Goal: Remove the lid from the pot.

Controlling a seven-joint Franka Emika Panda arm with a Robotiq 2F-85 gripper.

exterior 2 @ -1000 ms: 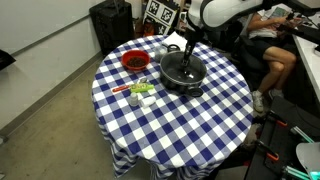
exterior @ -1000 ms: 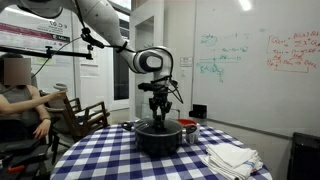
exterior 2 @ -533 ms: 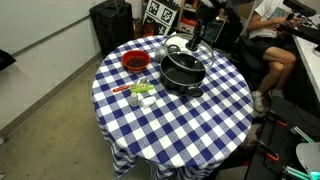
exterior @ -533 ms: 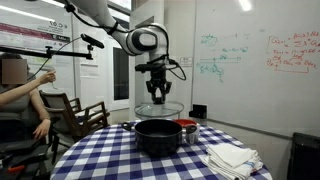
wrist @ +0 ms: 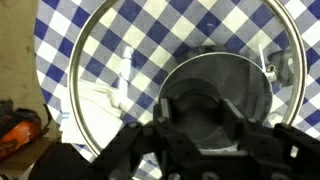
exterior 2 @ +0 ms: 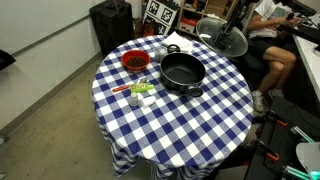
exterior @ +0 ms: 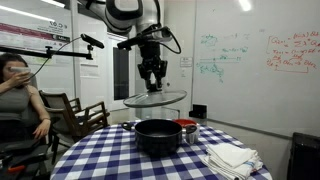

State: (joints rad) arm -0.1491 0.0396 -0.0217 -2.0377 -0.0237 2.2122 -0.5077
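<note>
I should lower my gripper past the pot point(exterior: 158, 135) next and release the knob over the bare checked tabletop. That spot is below my gripper, across the pot from the bowl.
The black pot point(exterior: 158, 135) stands open on the checked table point(exterior: 110, 160); it also shows from above in an exterior view point(exterior 2: 182, 72). The lid point(exterior: 155, 97) is a clear domed disc with a metal rim, and it hangs level well above the pot. In an exterior view the lid point(exterior 2: 222, 39) is high up and off to the far side of the pot. My gripper point(exterior: 152, 80) is shut on the lid's knob. In the wrist view the lid point(wrist: 130, 40) fills the frame beneath my gripper point(wrist: 195, 108), and the black knob shows between the fingertips.
A red bowl point(exterior 2: 134, 62) stands beside the pot. Small items point(exterior 2: 140, 92) lie near the table's edge. White cloths point(exterior: 232, 157) lie on the table. A seated person point(exterior: 15, 95) and a wooden chair point(exterior: 85, 115) are close by. A whiteboard is behind.
The lid was on the pot a second ago. My gripper has lifted it off and carried it high up and away from the pot, which now stands open.
</note>
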